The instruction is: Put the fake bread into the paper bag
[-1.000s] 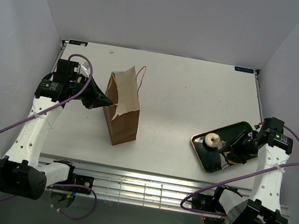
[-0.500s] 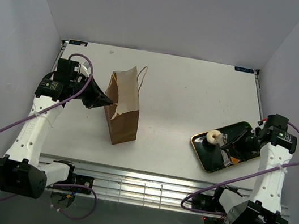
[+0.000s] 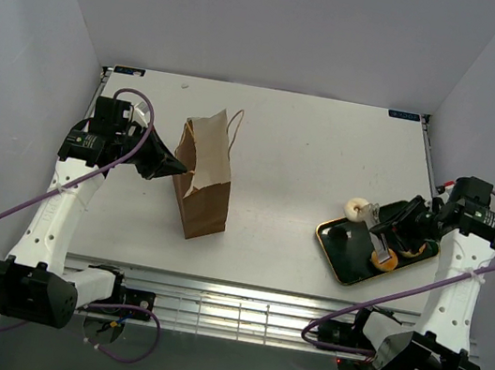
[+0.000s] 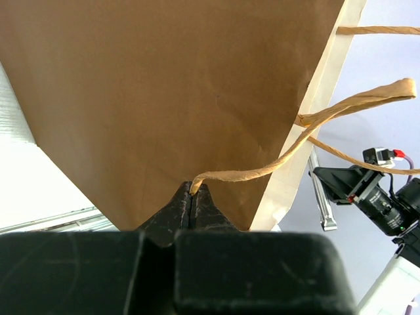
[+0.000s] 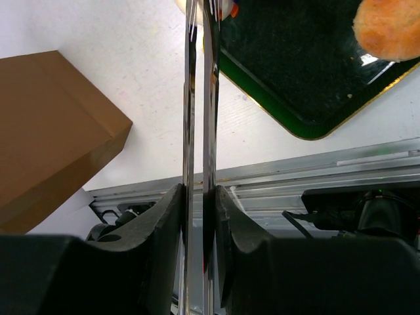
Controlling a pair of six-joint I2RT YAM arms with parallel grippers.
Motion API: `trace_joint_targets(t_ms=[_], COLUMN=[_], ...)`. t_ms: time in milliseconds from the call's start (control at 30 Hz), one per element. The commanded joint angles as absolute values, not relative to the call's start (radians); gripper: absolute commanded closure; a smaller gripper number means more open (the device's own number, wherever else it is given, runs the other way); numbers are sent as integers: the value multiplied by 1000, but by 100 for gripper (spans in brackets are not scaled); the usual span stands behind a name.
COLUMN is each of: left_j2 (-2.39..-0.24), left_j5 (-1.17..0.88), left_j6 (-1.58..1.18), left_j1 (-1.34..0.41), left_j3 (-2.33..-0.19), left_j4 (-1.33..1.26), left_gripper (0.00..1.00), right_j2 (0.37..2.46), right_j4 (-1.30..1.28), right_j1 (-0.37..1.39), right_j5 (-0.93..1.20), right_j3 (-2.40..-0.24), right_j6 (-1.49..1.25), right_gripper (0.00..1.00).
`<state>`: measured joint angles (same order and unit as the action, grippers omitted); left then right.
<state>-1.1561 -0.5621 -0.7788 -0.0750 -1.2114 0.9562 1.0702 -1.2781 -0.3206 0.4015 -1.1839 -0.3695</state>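
Observation:
My right gripper should go up and over toward the paper bag (image 3: 203, 178) until the tongs' tips are above the bag's opening, because the tongs' tips are already pinching the donut.
The brown paper bag (image 3: 203, 178) (image 4: 164, 85) stands upright at the table's left. My left gripper (image 3: 177, 169) (image 4: 192, 190) is shut on its cord handle (image 4: 262, 172) at the bag's mouth. My right gripper (image 3: 406, 225) (image 5: 199, 190) is shut on metal tongs (image 3: 377, 218) (image 5: 199, 98). The tongs' tips pinch a ring donut (image 3: 355, 207) just past the upper left edge of the dark green tray (image 3: 341, 248) (image 5: 295, 65). A golden bun (image 3: 384, 259) (image 5: 390, 26) lies on the tray. In the right wrist view only a sliver of the donut shows at the top edge.
The tray sits at the table's right, near the front edge. A metal rail (image 3: 255, 310) (image 5: 295, 177) runs along the near edge in front of both arm bases. Grey walls close in the table on three sides.
The right gripper has risen and drawn back, carrying the tongs with the donut up off the tray toward its upper left edge. A golden bun now shows on the tray. The left arm is unchanged.

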Motion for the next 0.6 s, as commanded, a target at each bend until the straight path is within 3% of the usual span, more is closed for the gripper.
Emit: trace_joint_targets(t_ms=[0, 333, 567], left_j2=[-1149, -1144, -1132], left_j5=[-561, -558, -551], left_j6=[-775, -790, -805], left_j1=[-75, -77, -75], left_j3=[-1236, -1227, -1216], left_j4=[940, 934, 931], left_gripper=[100, 100, 100], right_j2=[1075, 1134, 1265], right_j4=[-1302, -1287, -1275], right_j1=[-325, -302, -73], right_j5=[507, 778, 836], right_j3=[-1256, -1446, -1741], right_j6=[-370, -348, -432], right_gripper=[75, 75, 75])
